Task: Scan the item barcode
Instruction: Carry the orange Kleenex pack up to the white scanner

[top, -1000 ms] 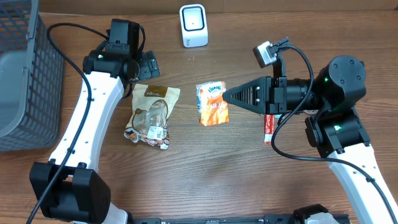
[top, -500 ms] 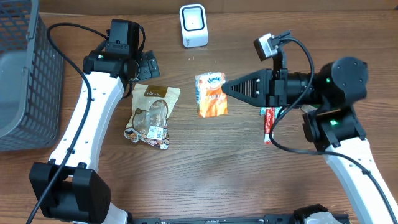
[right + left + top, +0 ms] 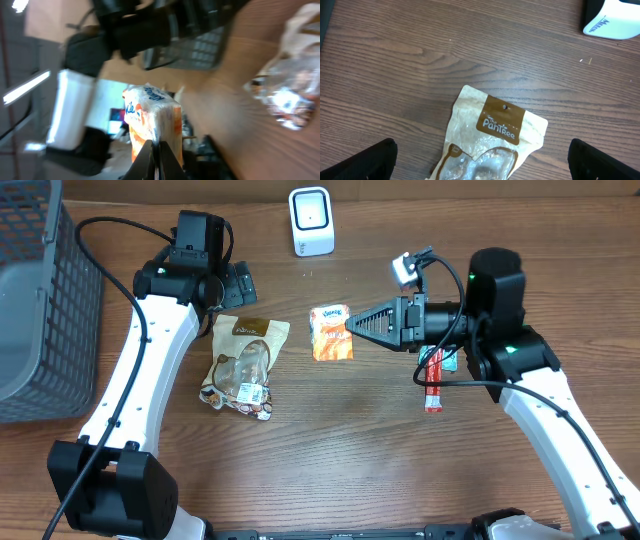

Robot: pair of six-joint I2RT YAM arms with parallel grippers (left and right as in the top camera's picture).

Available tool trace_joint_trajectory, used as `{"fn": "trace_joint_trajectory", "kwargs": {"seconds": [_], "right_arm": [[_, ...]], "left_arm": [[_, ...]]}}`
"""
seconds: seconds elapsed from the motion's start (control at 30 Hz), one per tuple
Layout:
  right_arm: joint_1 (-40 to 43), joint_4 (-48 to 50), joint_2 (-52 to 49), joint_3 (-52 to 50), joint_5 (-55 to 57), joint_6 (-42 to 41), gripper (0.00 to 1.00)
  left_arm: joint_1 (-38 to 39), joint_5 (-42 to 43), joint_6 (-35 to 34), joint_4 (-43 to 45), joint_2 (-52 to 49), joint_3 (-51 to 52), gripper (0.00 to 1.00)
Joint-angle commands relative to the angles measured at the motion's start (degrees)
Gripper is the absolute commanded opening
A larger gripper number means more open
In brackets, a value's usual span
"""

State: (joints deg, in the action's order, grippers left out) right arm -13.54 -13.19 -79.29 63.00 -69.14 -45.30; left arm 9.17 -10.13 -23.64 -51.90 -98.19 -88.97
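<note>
The scanner (image 3: 311, 221) is outward of the held packet, so my right gripper will next move outward, tip its fingers down and release above the bare tabletop beside the scanner.
My right gripper (image 3: 352, 327) is shut on one edge of an orange and white packet (image 3: 331, 333) and holds it off the table, left of the arm. In the right wrist view the packet (image 3: 152, 120) stands upright above the closed jaws of the gripper (image 3: 155, 146). The white barcode scanner (image 3: 311, 221) stands at the back centre, beyond the packet. My left gripper (image 3: 236, 284) hangs open over the top of a tan Pantree snack bag (image 3: 243, 365). In the left wrist view that bag (image 3: 492, 127) lies between the wide-apart fingers, untouched, and the scanner (image 3: 615, 20) shows at the top right.
A grey plastic basket (image 3: 40, 310) fills the left edge of the table. A slim red stick packet (image 3: 432, 383) lies under the right arm, with a small teal item (image 3: 449, 361) beside it.
The right arm has swung back and left, carrying the orange packet up the table toward the scanner. The left arm and the snack bag have not moved.
</note>
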Motion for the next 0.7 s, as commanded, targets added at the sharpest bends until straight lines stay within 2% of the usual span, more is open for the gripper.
{"fn": "trace_joint_trajectory", "kwargs": {"seconds": [0.0,0.13,0.23,0.47,0.67], "right_arm": [[0.0,-4.1,-1.7,0.8,7.3,11.6,0.04],[-1.4,-12.3,-3.6,0.8,20.5,17.2,0.04],[-3.7,-14.8,-5.2,0.8,29.2,20.1,0.04],[-8.4,-17.1,-7.3,0.8,46.9,20.3,0.04],[-9.3,-17.7,-7.3,0.9,50.9,20.3,0.04]], "left_arm": [[0.1,-0.4,-0.4,0.1,0.1,-0.8,1.0],[0.1,-0.4,-0.4,0.1,0.1,-0.8,1.0],[0.1,-0.4,-0.4,0.1,0.1,-0.8,1.0],[0.1,-0.4,-0.4,0.1,0.1,-0.8,1.0],[0.1,-0.4,-0.4,0.1,0.1,-0.8,1.0]]}}
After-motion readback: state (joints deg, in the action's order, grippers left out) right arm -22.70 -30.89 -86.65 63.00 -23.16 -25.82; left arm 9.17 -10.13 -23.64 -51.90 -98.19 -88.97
